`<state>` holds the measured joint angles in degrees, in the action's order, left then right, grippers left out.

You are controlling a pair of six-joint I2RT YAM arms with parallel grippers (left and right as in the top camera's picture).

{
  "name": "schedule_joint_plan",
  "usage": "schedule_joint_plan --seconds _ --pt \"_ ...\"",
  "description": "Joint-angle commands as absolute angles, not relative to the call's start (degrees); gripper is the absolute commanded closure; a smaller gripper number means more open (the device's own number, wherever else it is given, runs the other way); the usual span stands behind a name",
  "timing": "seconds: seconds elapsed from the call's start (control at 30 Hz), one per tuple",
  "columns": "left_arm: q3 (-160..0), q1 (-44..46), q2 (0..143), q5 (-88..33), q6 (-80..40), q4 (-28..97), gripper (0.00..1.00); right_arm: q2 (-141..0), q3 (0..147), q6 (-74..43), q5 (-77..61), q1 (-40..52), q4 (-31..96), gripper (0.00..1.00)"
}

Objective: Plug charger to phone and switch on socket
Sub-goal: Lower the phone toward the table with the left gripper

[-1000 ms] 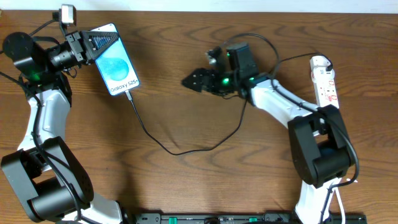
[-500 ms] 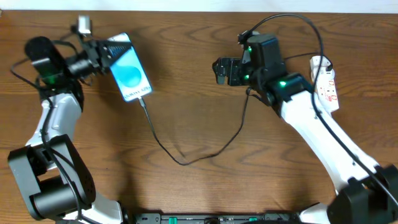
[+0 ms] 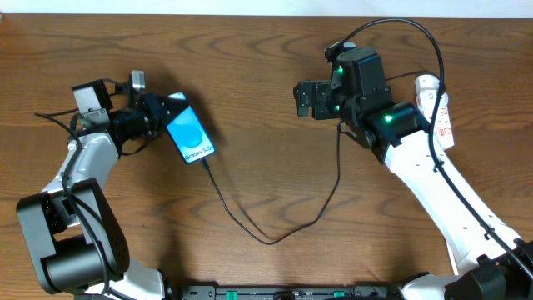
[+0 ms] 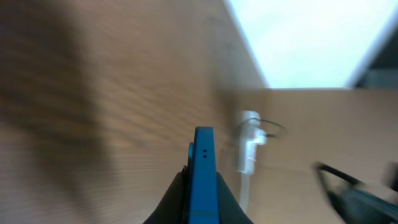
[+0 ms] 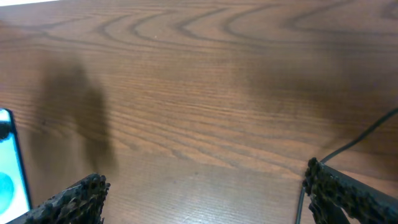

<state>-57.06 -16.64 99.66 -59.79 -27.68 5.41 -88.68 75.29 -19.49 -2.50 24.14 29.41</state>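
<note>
The robot's left hand needs to go down next, moving back a little, and let go of the phone [image 3: 191, 137] on the bare wood below, because the cable already runs from the phone's lower end.
The phone [image 3: 191, 137], blue screen up, is gripped at its top end by my left gripper [image 3: 171, 117], which is shut on it. In the left wrist view the phone [image 4: 203, 177] stands edge-on between the fingers [image 4: 202, 193]. The charger's black cable [image 3: 266, 240] runs from the phone's lower end in a loop across the table and up behind my right arm; its plug is hidden. My right gripper [image 3: 305, 98] is open and empty, its fingers [image 5: 205, 186] wide apart over bare wood. The white socket strip [image 3: 440, 112] lies at the far right.
The wooden table [image 3: 250, 75] ends at a white back edge. The socket also shows blurred in the left wrist view [image 4: 249, 146]. In the right wrist view the phone's edge [image 5: 7, 168] sits at the left and the cable [image 5: 354, 143] at the right.
My left gripper has carried the phone down and to the right, toward the table's middle, dragging the cable loop along. My right arm has swung right and its gripper sits further back.
</note>
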Motion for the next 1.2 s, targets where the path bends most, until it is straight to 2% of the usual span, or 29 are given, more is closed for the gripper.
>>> schedule_joint_plan --seconds 0.0,0.43,1.17 --pt "-57.9 -16.6 99.0 -47.5 -22.0 8.2 0.93 -88.0 75.8 -18.3 -1.4 24.5 29.6 0.01" --pt "-57.5 -16.6 99.3 -36.5 -22.1 14.3 0.92 -88.0 75.8 -18.3 -1.5 24.9 29.8 0.01" --pt "-57.2 -16.6 105.8 -33.5 -24.0 17.2 0.93 -88.0 75.8 -18.3 -1.4 26.4 31.0 0.01"
